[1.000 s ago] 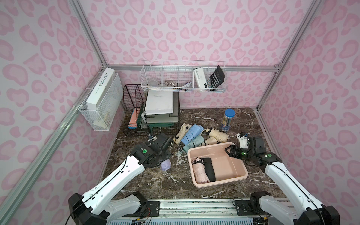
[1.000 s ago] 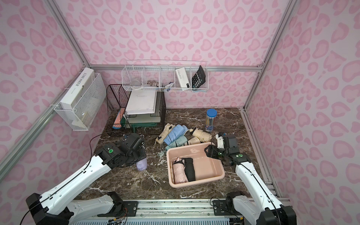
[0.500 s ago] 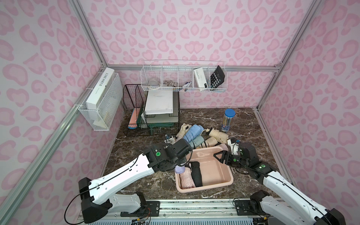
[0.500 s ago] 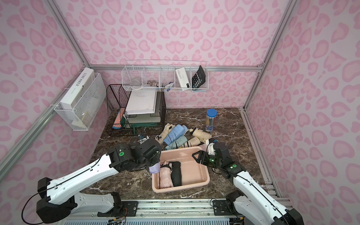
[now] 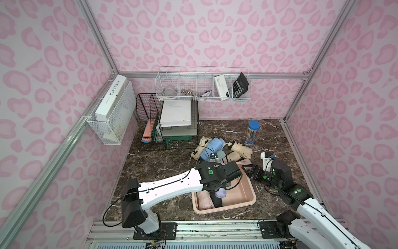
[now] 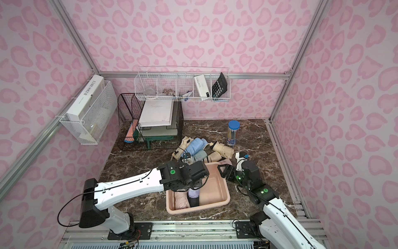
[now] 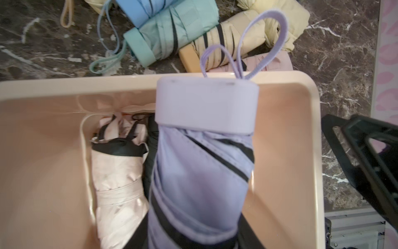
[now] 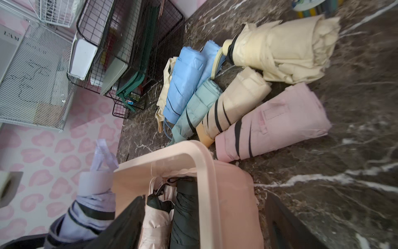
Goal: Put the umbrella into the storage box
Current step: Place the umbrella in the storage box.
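The left gripper should next move down to the bare bottom of the storage box beside the black umbrella and let go of the lilac folded umbrella (image 5: 221, 192) there, because that part is empty.
The storage box (image 5: 226, 209) (image 6: 198, 208), a shallow pale pink tub, lies at the front of the marble table. A pale pink umbrella (image 7: 116, 172) and a black one (image 8: 185, 207) lie inside it. My left gripper (image 5: 224, 185) (image 7: 193, 237) is shut on a lilac folded umbrella (image 5: 221, 192) (image 6: 193, 193) (image 7: 204, 163), held tilted over the box's middle, handle end toward the far wall. My right gripper (image 5: 251, 170) (image 8: 204, 224) stands open astride the box's far right rim (image 8: 206, 183), one finger (image 8: 125, 222) inside, the other outside.
Just beyond the box lies a pile of folded umbrellas: blue (image 5: 212, 146), teal (image 8: 198, 107), cream (image 8: 280, 51), pink (image 8: 273, 125). A blue-lidded pencil jar (image 5: 251, 131) stands behind. The black wire rack (image 5: 150, 116) and white wire baskets (image 5: 202, 90) line the back left.
My left arm swung right, carrying the lilac umbrella from beside the box to over it. The box slid left and nearer with my right gripper, whose jaws then widened.
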